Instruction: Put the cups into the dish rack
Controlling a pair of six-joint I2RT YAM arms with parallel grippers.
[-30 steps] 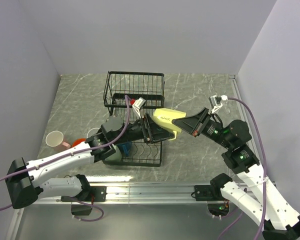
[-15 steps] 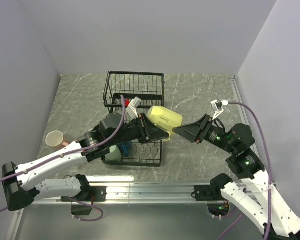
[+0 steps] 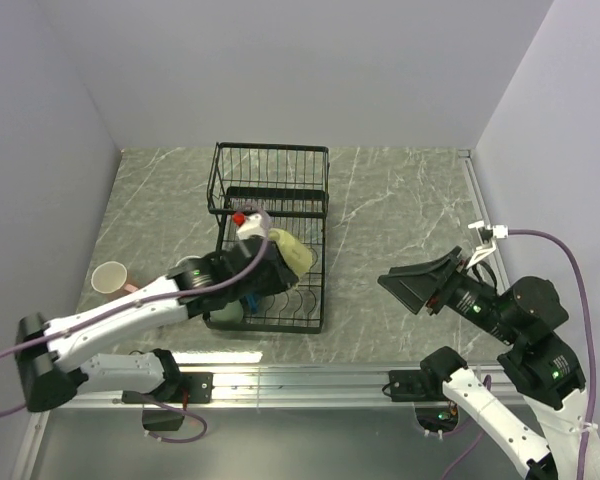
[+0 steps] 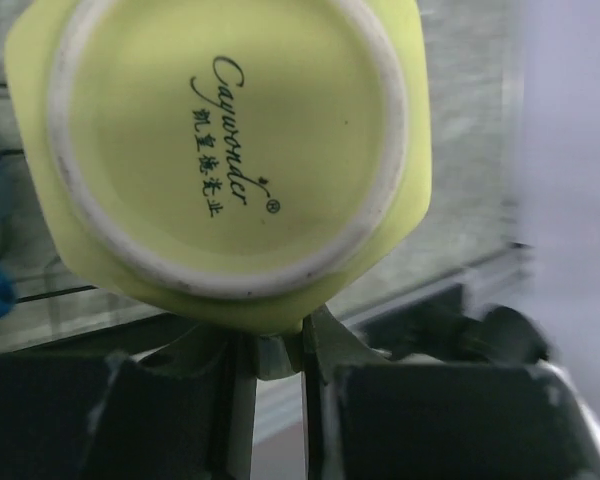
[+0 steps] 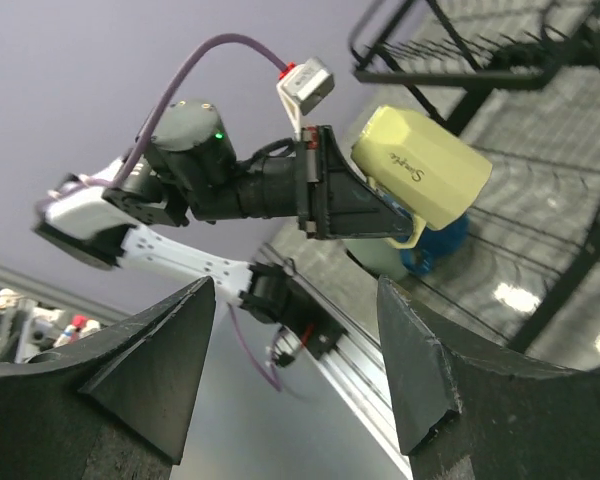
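The tray is below, so my left gripper should tip down, lower the yellow-green cup (image 3: 292, 254) onto it beyond the blue cup and release.
My left gripper (image 4: 270, 345) is shut on the handle of a yellow-green cup (image 4: 230, 150), whose base faces the wrist camera. From above, that cup (image 3: 292, 254) hangs over the flat tray part of the black dish rack (image 3: 270, 150). A blue cup (image 3: 250, 298) and a pale green cup (image 3: 223, 312) sit at the tray's near left corner. A pink cup (image 3: 109, 277) stands on the table far left. My right gripper (image 3: 412, 286) is open and holds nothing, well right of the rack. In its wrist view the right gripper (image 5: 295, 290) looks at the yellow-green cup (image 5: 420, 165).
The rack's raised basket (image 3: 271, 175) stands at the back, against the marble tabletop (image 3: 400, 200). Grey walls close in on the left, back and right. A metal rail (image 3: 300, 380) with both arm bases runs along the near edge.
My right gripper has let go of the yellow-green cup, opened and pulled back to the right. My left arm has carried the cup left and down over the rack tray.
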